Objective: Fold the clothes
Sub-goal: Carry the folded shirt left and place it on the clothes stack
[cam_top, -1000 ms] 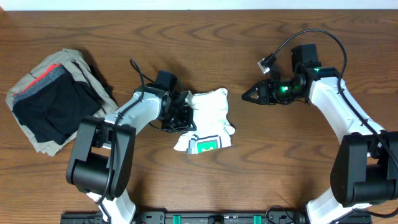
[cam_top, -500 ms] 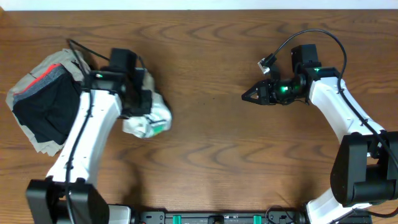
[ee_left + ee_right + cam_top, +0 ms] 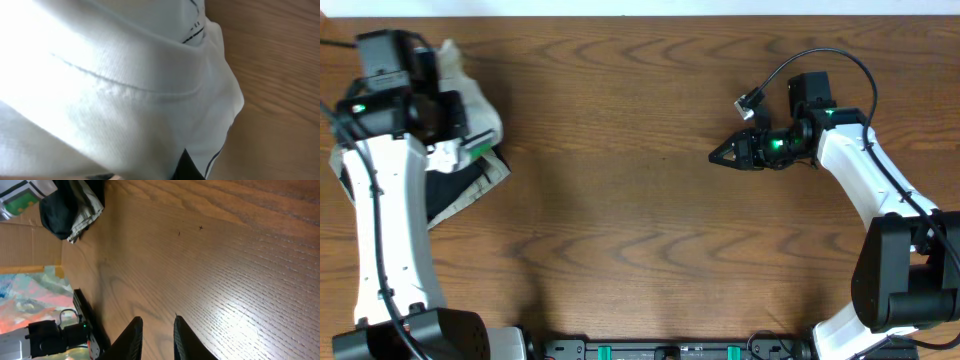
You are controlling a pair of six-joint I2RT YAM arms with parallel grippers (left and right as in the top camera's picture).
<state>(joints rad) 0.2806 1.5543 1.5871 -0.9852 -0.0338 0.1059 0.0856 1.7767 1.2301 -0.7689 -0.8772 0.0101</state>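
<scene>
My left gripper needs to move down, back and to the left in the overhead view next, onto the folded garments [image 3: 445, 186], because the white shirt hangs bunched over that pile.
The white shirt [image 3: 477, 112] is a bunched bundle at the far left, its green print facing the table's middle. My left gripper [image 3: 448, 112] is shut on it and holds it over the pile of folded garments [image 3: 460, 188]. In the left wrist view white fabric [image 3: 125, 90] fills the frame and hides most of the fingers. The shirt's green print also shows in the right wrist view [image 3: 20, 197]. My right gripper [image 3: 718, 154] hovers over bare wood at the right, open and empty, its fingers [image 3: 134, 339] a small gap apart.
The dark and khaki folded garments [image 3: 70, 207] lie at the table's far left edge, partly under my left arm. A black cable [image 3: 790, 65] loops above the right wrist. The wooden table [image 3: 640, 230] lies between the arms.
My left arm has swung the bundled white shirt from the table's middle far to the left and over the garment pile. The right arm has not moved.
</scene>
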